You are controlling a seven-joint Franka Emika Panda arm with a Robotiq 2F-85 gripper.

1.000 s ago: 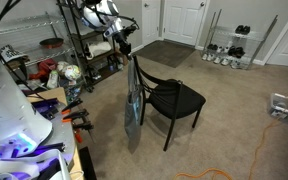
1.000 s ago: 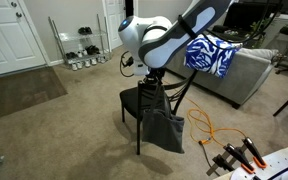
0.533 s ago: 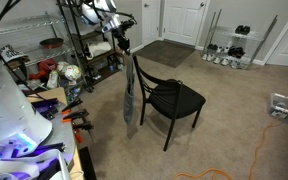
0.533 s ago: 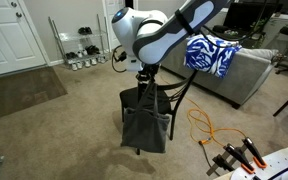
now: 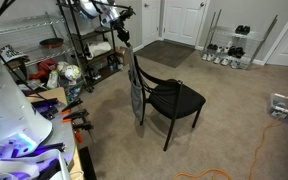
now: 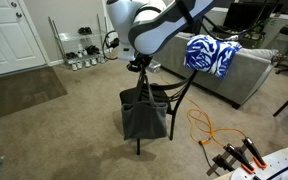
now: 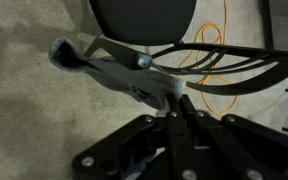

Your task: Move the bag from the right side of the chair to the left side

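Note:
The bag (image 5: 135,96) is still hanging beside the backrest. My gripper will next move across over the bag-side end of the backrest (image 5: 140,69), lower the straps onto it and let go of them.
The blue-grey tote bag (image 5: 135,96) hangs by its dark straps from my gripper (image 5: 125,39), clear of the carpet, beside the backrest of the black chair (image 5: 176,99). In an exterior view the bag (image 6: 144,119) hangs in front of the chair (image 6: 180,92) and hides the part below its seat, with my gripper (image 6: 137,66) above it. In the wrist view the gripper (image 7: 173,106) is shut on the straps. The bag (image 7: 112,71) shows edge-on below it, next to the chair seat (image 7: 144,18) and the curved backrest frame (image 7: 239,68).
A tall black wire shelf rack (image 5: 82,42) stands close behind the arm. An orange cable (image 6: 203,124) lies on the carpet by the chair. A grey couch with a blue-white blanket (image 6: 210,54) stands beyond the chair. A cluttered table edge (image 5: 54,125) is nearby.
The arm has risen and swung, lifting the bag higher off the carpet and carrying it slightly sideways, still beside the chair's backrest.

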